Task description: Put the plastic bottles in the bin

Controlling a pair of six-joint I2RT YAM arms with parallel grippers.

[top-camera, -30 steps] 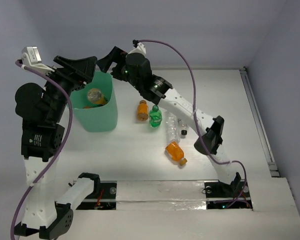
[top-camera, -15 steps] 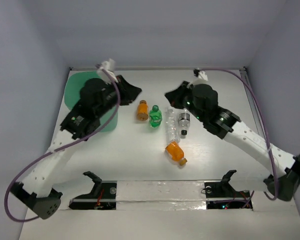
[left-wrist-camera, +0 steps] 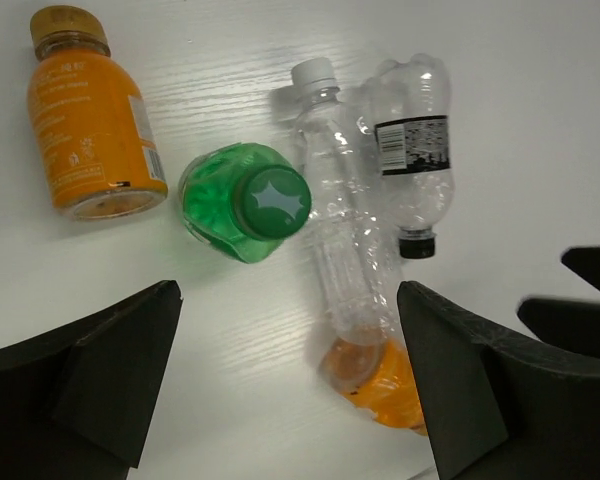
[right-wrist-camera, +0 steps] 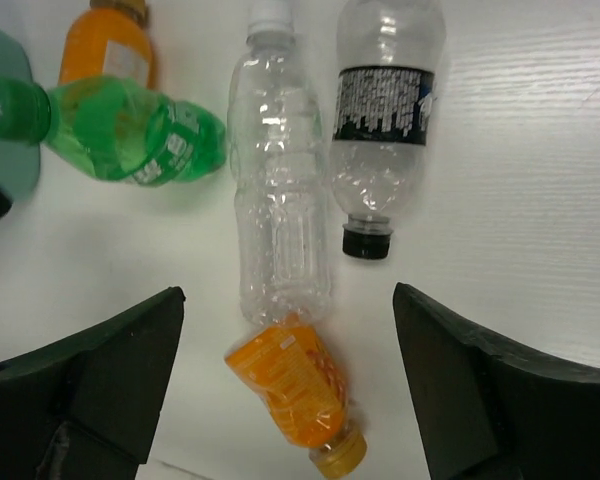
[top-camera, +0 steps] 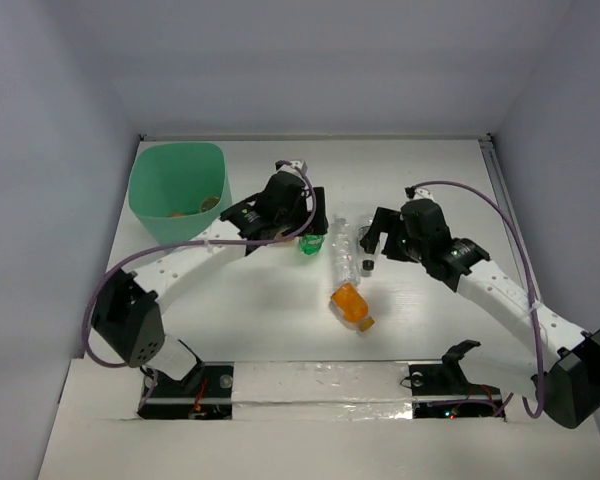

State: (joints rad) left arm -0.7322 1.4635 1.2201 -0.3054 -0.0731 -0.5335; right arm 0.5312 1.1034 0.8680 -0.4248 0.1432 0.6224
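Next, the left gripper should move its open fingers down to either side of the top of the green upright bottle [top-camera: 312, 243] [left-wrist-camera: 255, 205] below, because the bottle's cap faces up.
The mint-green bin [top-camera: 140, 190] stands at the far left with a bottle [top-camera: 205, 204] lying inside. Five bottles sit mid-table. In the left wrist view they are an orange one [left-wrist-camera: 92, 120], a green upright one [left-wrist-camera: 242, 202], a clear one [left-wrist-camera: 342, 225], a clear one with a dark label band [left-wrist-camera: 412, 150] and a lying orange one [left-wrist-camera: 385, 385]. My left gripper [top-camera: 302, 212] is open and empty above the green and orange bottles. My right gripper [top-camera: 375, 232] is open and empty beside the dark-banded bottle [right-wrist-camera: 385, 110], over the clear bottle [right-wrist-camera: 278, 180] and the lying orange bottle [right-wrist-camera: 295, 385].
White walls close the table at the back and sides. A metal rail [top-camera: 515, 240] runs along the right edge. Both arms reach in over the table's middle, the two grippers close together.
Both arms have swung away from the bin and come down over the bottle cluster. The left gripper now covers the orange bottle lying near the bin in the top view.
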